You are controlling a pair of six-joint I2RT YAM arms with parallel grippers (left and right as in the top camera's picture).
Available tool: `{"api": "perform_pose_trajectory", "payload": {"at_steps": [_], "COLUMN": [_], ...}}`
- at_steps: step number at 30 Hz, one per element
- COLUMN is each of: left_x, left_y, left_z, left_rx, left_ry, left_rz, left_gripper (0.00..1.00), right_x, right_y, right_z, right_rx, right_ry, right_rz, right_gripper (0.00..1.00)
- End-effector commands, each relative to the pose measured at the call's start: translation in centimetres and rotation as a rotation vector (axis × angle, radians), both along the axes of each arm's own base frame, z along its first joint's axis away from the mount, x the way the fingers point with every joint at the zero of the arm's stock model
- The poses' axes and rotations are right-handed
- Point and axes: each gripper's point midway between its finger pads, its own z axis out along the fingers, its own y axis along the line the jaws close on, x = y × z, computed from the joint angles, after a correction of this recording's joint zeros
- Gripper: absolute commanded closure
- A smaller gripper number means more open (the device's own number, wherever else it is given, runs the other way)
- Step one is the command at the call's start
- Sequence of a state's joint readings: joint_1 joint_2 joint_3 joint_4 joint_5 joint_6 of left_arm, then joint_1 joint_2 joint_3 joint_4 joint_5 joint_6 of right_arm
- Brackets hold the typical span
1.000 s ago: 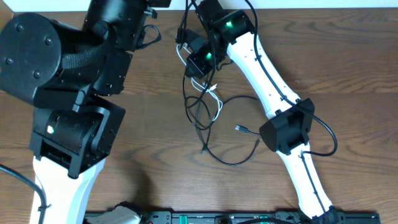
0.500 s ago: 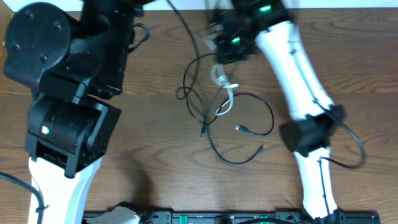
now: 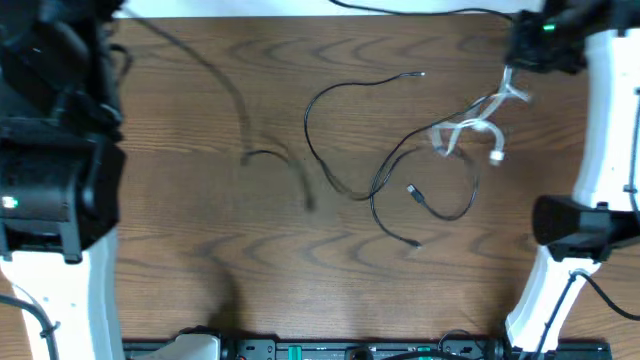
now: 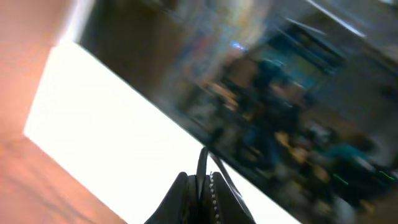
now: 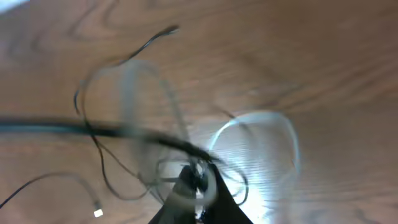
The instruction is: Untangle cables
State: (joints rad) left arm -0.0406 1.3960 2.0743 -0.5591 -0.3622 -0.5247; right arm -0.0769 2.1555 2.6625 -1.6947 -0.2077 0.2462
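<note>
The white cable [image 3: 465, 128] will slip out of my right gripper and go to the left in the overhead view next. It will end up lying across the black cable in the middle of the table, not on open wood.
The cables lie spread across the wooden table. One black cable [image 3: 305, 190], blurred, runs from the top left corner down to mid-table. In the left wrist view my left gripper [image 4: 202, 180] is shut on a black cable [image 4: 201, 158] that rises from its jaws. A second black cable [image 3: 308, 130] loops through the centre, and its plug [image 3: 412, 190] rests inside the loop. The white cable [image 3: 465, 128] hangs bunched below my right gripper [image 3: 516, 72] at the top right. In the right wrist view my right gripper [image 5: 196, 179] is shut on the white cable [image 5: 292, 143], with black cable strands [image 5: 62, 126] in the same bunch.
The left arm [image 3: 50, 150] fills the table's left edge and the right arm [image 3: 585, 225] stands along the right edge. A white wall strip [image 3: 300, 6] borders the far side. A black rail [image 3: 330, 350] runs along the front edge.
Both arms have swung apart, the left one leftward and the right one rightward. The bundle that was balled at top centre is pulled open, with the white cable carried right.
</note>
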Motion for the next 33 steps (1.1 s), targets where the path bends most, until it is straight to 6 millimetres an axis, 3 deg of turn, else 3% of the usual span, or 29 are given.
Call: {"api": "perform_pose_trajectory", "payload": {"at_steps": [1,5,7,10,13,18,19,23,28,33], "left_x": [-2.2,-3.4,-3.6,-3.4,-2.8,-2.7,-2.7,-3.1,-4.1,-3.8], "left_y": [4.4,7.7,8.1,6.9,4.5,1.5,0.7,-3.6,-6.2,-6.7], "left_z": [1.1,2.0,2.9,4.0,5.2,7.3,7.7,9.1,10.4,10.0], "left_rx": [0.026,0.029,0.037,0.052,0.072,-0.022,-0.041,-0.160,-0.268,-0.266], "left_ry": [-0.021,-0.058,-0.095,-0.135,-0.180,-0.301,-0.322,-0.381,-0.422,-0.408], "left_rz": [0.158,0.247,0.233,0.148,0.006,-0.191,-0.240,-0.522,-0.695,-0.703], "left_gripper": [0.93,0.93,0.92,0.93,0.93,0.93,0.93,0.92,0.93,0.93], "right_x": [-0.2,-0.6,-0.7,-0.8,-0.9,-0.7,-0.6,-0.2,-1.1,-1.7], "right_y": [-2.7,-5.9,-7.0,-7.2,-6.8,-5.1,-4.3,2.6,10.6,17.9], "right_z": [0.5,0.4,0.2,-0.2,-0.8,-2.2,-2.4,-2.1,-1.9,-3.7], "right_rx": [0.031,0.030,0.031,0.039,0.044,0.060,0.081,0.254,0.375,0.328], "right_ry": [-0.008,-0.007,-0.002,0.012,0.032,0.073,0.074,-0.006,-0.054,-0.060], "right_rz": [-0.071,-0.141,-0.166,-0.170,-0.163,-0.123,-0.090,0.271,0.561,0.735], "right_gripper": [0.99,0.99,0.99,0.99,0.99,0.99,0.99,0.98,0.85,0.21]}}
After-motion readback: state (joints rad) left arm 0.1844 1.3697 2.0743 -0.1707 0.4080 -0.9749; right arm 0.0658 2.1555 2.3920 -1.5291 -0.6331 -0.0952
